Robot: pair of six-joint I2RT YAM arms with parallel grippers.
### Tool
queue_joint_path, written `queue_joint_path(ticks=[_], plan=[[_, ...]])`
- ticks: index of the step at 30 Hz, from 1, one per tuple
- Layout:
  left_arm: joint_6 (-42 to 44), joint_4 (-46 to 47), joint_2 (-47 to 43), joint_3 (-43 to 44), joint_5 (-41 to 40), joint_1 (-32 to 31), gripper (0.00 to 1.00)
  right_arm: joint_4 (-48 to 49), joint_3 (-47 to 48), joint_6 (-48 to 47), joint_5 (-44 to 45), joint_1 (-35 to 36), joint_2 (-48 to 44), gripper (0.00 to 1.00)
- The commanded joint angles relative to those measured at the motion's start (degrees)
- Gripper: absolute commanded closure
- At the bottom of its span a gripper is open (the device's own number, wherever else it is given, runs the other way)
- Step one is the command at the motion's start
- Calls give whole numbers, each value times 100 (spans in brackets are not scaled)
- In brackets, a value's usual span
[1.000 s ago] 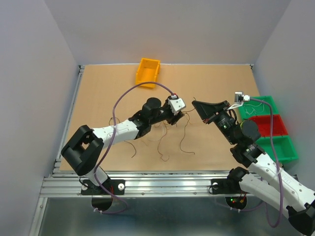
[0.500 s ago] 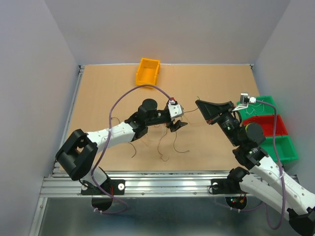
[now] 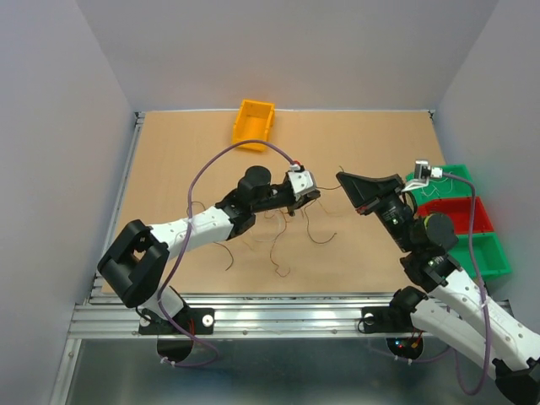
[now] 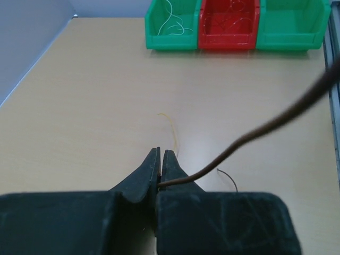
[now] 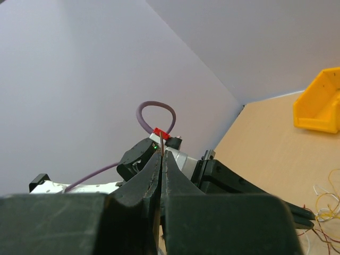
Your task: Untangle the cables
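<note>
My left gripper swings outward and to the left in the top view next, over the yellow bin, to release the brown cable, because that bin is empty.
Several thin cables [image 3: 278, 246] lie in loose curls on the brown table under and in front of my left arm. One dark brown cable [image 4: 249, 135] is pinched in my left gripper [image 4: 160, 153], which is shut on it; the strand rises to the right. In the top view the left gripper [image 3: 310, 197] sits mid-table, and the thin strand [image 3: 327, 189] runs from it to my right gripper [image 3: 341, 177]. The right gripper [image 5: 161, 153] is shut too, with the brown cable's tip [image 5: 161, 139] poking out between its fingers. More cables [image 5: 325, 208] show at the lower right of the right wrist view.
A yellow bin [image 3: 254, 123] stands at the back of the table. Two green bins and a red bin [image 3: 460, 215] holding sorted wires line the right edge. A tan wire [image 4: 171, 127] lies on the table just ahead of the left gripper, and the held cable's dark free end hangs above the table.
My left gripper was open and low over the cables; it has shut on the brown cable and lifted a little. The right gripper stayed shut and barely moved.
</note>
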Motion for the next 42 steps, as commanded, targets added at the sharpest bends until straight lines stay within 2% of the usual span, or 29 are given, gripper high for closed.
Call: queue_joint_path(ticks=[1,6,10,14,17,23,27,31,34,36,38,40,41,42], plan=[[-48,258,-182,160,-371,67,100,231,-77,-154,238,-8,-411,99],[-117,204,-103,178,-591,383,100,-244,-227,-427,1100,-8,-1359,99],[-311,204,-32,230,-329,822,100,-639,-245,-506,1838,-8,-2027,99],[-434,187,117,336,-345,1199,100,-859,-227,-813,2287,-8,-2336,99],[-618,117,91,450,-407,1402,100,-1270,-61,-840,2586,-8,-2188,99],[-943,-506,-374,863,-468,1771,100,-1528,-51,-384,2675,-8,-827,99],[-1295,-1488,-778,1381,-354,1860,100,-1458,-60,161,2420,-8,341,99],[-1270,-2097,-955,1855,-563,1869,100,-669,-113,144,1850,-8,1806,99],[-1251,-2212,-964,1918,-959,1991,100,-631,80,74,1559,1,2478,99],[-1339,-2186,-850,2022,-926,2254,100,-596,247,-101,1269,-8,2961,99],[-1383,-2195,-719,2181,-864,2422,100,-535,318,-216,1059,-8,3216,95],[-1348,-2265,-429,2557,-1038,2554,100,-596,458,-321,961,1,3393,83],[-1200,-2300,-306,2707,-1135,2571,100,-648,476,-348,987,-8,3376,67],[-1121,-2405,-26,3048,-1380,2589,100,-649,450,-383,1039,1,3254,56]])
